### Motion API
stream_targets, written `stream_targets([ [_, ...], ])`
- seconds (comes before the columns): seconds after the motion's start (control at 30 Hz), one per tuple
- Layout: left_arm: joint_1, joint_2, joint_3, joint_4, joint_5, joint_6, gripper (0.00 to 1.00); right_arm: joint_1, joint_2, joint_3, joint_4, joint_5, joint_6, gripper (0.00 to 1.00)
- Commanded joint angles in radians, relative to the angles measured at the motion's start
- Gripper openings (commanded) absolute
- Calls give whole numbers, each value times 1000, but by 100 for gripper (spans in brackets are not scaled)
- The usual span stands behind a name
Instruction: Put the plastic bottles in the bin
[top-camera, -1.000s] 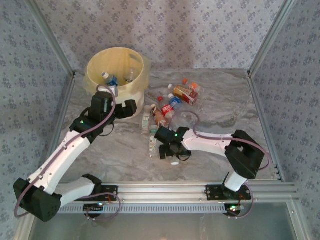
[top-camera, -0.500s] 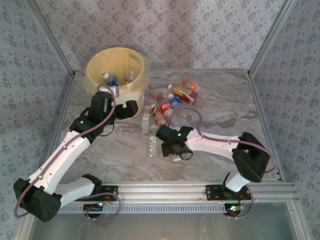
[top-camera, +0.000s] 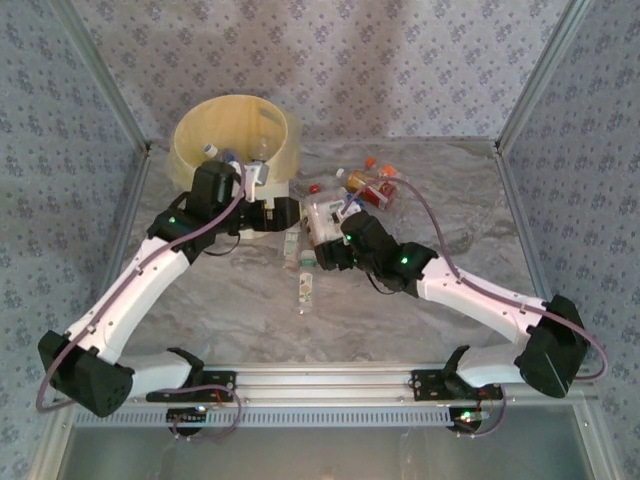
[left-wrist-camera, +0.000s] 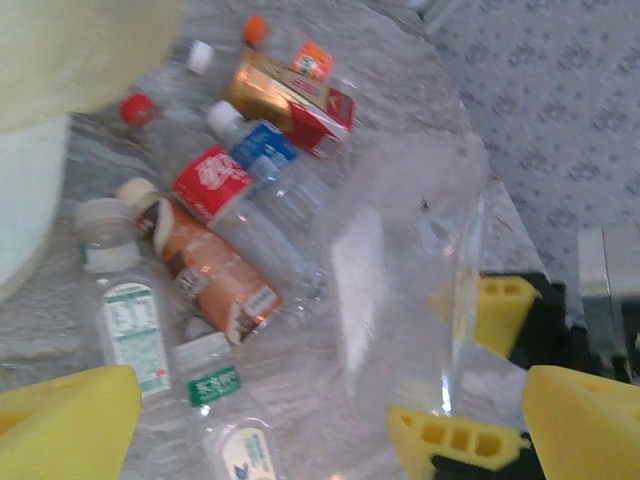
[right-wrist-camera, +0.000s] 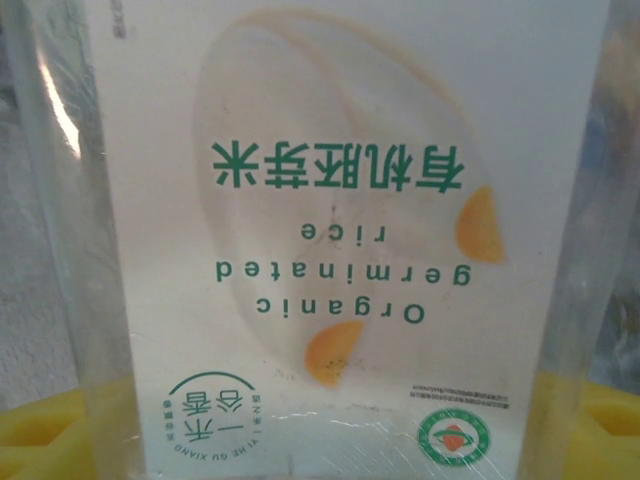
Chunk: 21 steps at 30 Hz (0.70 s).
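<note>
My left gripper should move toward my right gripper next, and close on the loose end of the large clear bottle (top-camera: 322, 212) held between my right gripper's fingers.
My right gripper (top-camera: 326, 238) is shut on a large clear plastic bottle (top-camera: 322, 212) with a white rice label (right-wrist-camera: 330, 200); its yellow pads sit at both sides of it. The left wrist view shows that bottle (left-wrist-camera: 400, 260) upright between the right gripper's yellow fingers (left-wrist-camera: 500, 310). My left gripper (top-camera: 280, 213) hangs open beside the cream-yellow bin (top-camera: 200, 130), nothing between its fingers (left-wrist-camera: 60, 420). Several bottles lie in a pile (top-camera: 372, 185) right of the bin, among them a red-labelled one (left-wrist-camera: 215, 185) and an orange-brown one (left-wrist-camera: 215, 280). The bin holds a few bottles (top-camera: 215, 152).
A small bottle (top-camera: 305, 290) lies alone on the marble table in front of the pile. Two white-and-green labelled bottles (left-wrist-camera: 130, 335) lie close to the bin's base (left-wrist-camera: 25, 200). Patterned walls and metal rails (top-camera: 520, 110) close in the table at both sides.
My right arm has swung from the table's front up to the pile and its jaws have narrowed onto the clear bottle. My left gripper has shifted a little right, beside the bin.
</note>
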Motion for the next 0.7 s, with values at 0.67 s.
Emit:
stream_targets([
  [0.67,-48,94,9,167,-7,-77,60,38,73,98,278,-208,-147,61],
])
